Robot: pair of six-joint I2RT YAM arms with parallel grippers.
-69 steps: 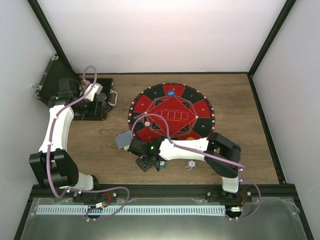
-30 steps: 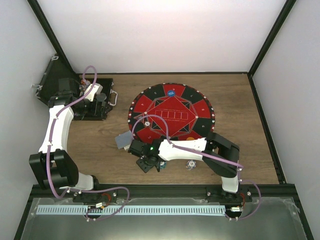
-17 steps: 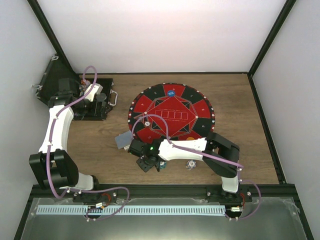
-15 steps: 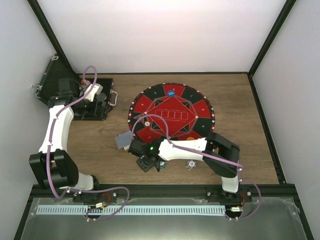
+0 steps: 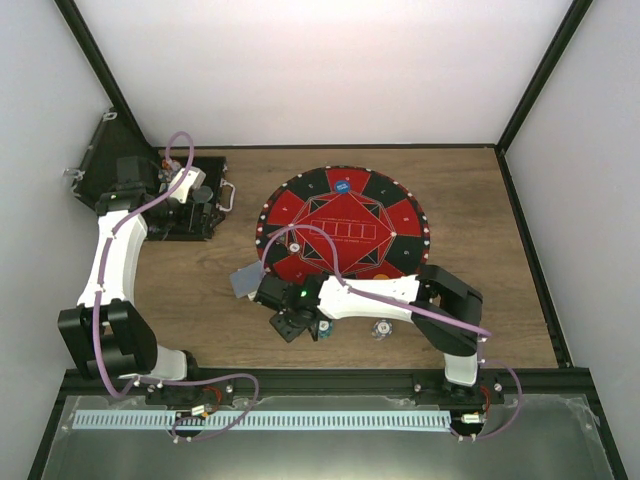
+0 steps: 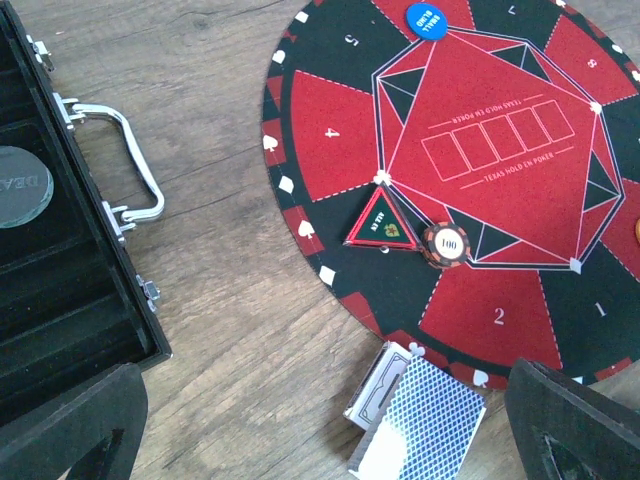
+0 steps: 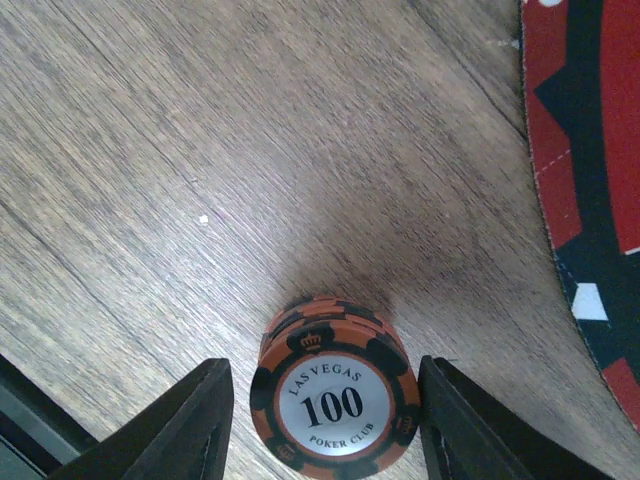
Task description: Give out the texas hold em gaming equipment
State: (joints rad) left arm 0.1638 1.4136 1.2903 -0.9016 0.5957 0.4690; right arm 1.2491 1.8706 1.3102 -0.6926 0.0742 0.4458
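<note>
The right gripper lifts the top of the brown chip stack next, carries it outward over the mat, lowers and releases, since the bare red beside the blue button lies outward.
A short stack of brown poker chips (image 7: 335,405), the top one marked 100, stands on the wood between the fingers of my right gripper (image 7: 328,430). The right finger (image 7: 455,425) meets the stack's edge; a thin gap shows at the left finger (image 7: 195,425), so the jaws are open. In the top view this gripper (image 5: 290,325) hangs just in front of the round red-and-black mat (image 5: 345,225). My left gripper (image 6: 320,440) is wide open and holds nothing. Blue-backed playing cards (image 6: 425,420) lie partly on their box (image 6: 378,388). One brown chip (image 6: 446,244) and a blue button (image 6: 426,17) rest on the mat (image 6: 330,130).
The open black case (image 6: 60,300) with a metal handle (image 6: 130,165) lies at the left and holds a clear dealer disc (image 6: 18,186). A triangular all-in marker (image 6: 381,222) sits on the mat. White chips (image 5: 381,328) and a teal chip (image 5: 325,333) lie near the front edge.
The right wrist has shifted very slightly to the left over the chip stack. The left arm has not moved.
</note>
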